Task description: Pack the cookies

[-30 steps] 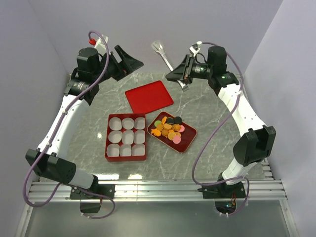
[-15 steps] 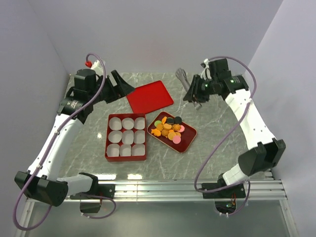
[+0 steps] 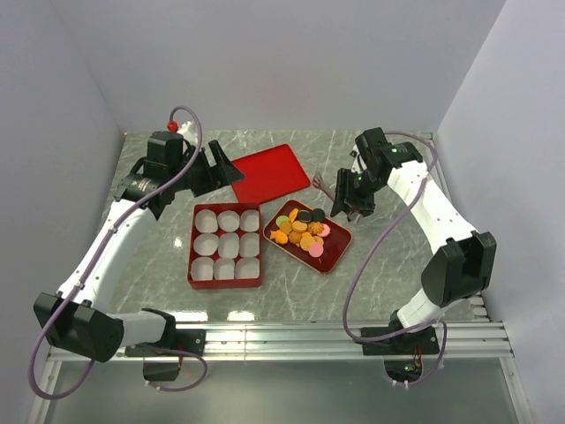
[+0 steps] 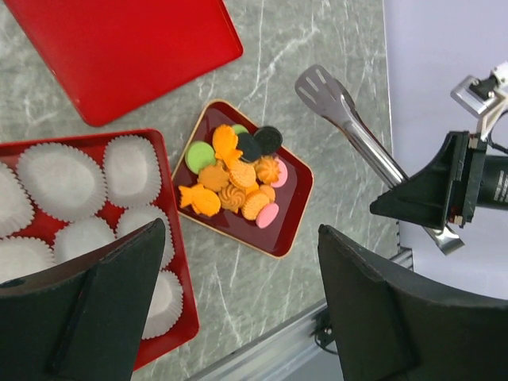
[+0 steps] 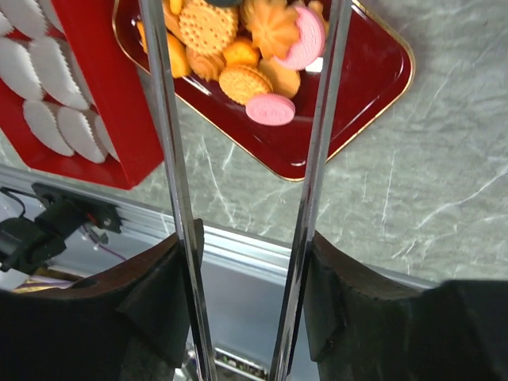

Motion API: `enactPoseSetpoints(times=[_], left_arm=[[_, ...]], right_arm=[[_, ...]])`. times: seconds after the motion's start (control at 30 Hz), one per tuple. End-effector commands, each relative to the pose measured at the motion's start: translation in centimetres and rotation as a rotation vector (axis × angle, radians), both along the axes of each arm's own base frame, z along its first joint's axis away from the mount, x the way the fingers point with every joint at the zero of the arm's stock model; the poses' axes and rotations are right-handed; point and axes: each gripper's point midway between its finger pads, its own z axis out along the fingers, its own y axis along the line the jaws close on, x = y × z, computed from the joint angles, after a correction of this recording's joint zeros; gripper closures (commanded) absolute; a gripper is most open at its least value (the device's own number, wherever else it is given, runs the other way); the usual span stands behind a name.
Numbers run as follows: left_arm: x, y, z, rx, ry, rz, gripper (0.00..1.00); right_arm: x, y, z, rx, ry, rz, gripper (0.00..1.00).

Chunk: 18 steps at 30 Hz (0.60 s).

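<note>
My right gripper will next move down and to the left in the top view and close its tongs on the outer black cookie (image 3: 318, 215), because that cookie lies at the edge of the heap of cookies.
The cookies (image 3: 302, 231), orange, green, pink and black, lie heaped in a small dark red tray (image 3: 335, 257). The same cookies (image 4: 234, 182) fill the centre of the left wrist view. My right gripper (image 3: 347, 196) is half open, holding metal tongs (image 3: 323, 185), just right of the tray. In the right wrist view the tongs' two arms (image 5: 168, 159) stand spread apart between my fingers (image 5: 159, 294), reaching over the cookies (image 5: 238, 55). My left gripper (image 3: 221, 168) hangs open with nothing in it, above the table behind the box. Its gap (image 4: 242, 238) frames bare marble.
A red box (image 3: 192, 265) holding several white paper cups sits left of the tray. Its flat red lid (image 3: 269, 172) lies behind them. Grey walls close in the back and sides. A metal rail (image 3: 282, 336) runs along the near edge.
My right arm came down from high at the back to beside the tray, carrying the tongs, and the tongs' arms spread wider. My left arm dropped lower and shifted toward the front, nearer the box.
</note>
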Motion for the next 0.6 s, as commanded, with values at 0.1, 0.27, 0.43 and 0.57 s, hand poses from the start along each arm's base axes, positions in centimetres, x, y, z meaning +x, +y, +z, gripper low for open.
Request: enactPoseSetpoints(times=[0.1,0.27,0.43,0.57], left_arm=[[-0.6,-0.8,0.4,-0.023,-0.014,-0.032,0.17],[-0.4,0.0,0.5,-0.009,0.001,0.029,0.17],[-0.1,-0.2,0.2,-0.061,0.018,0.065,0.18],[-0.7,-0.7,0.2,-0.112,0.048,0.064,0.19]], right_arm=[[-0.9,1.1,-0.3,-0.006,0.035,0.043,0.43],[-2.1,1.4,-2.3,-0.06,0.095,0.098,0.42],[-1.5,0.5,-3.1,-0.13,0.099,0.082,0.42],[-1.3,0.2,-3.6,-0.166,0.104,0.075,0.42]])
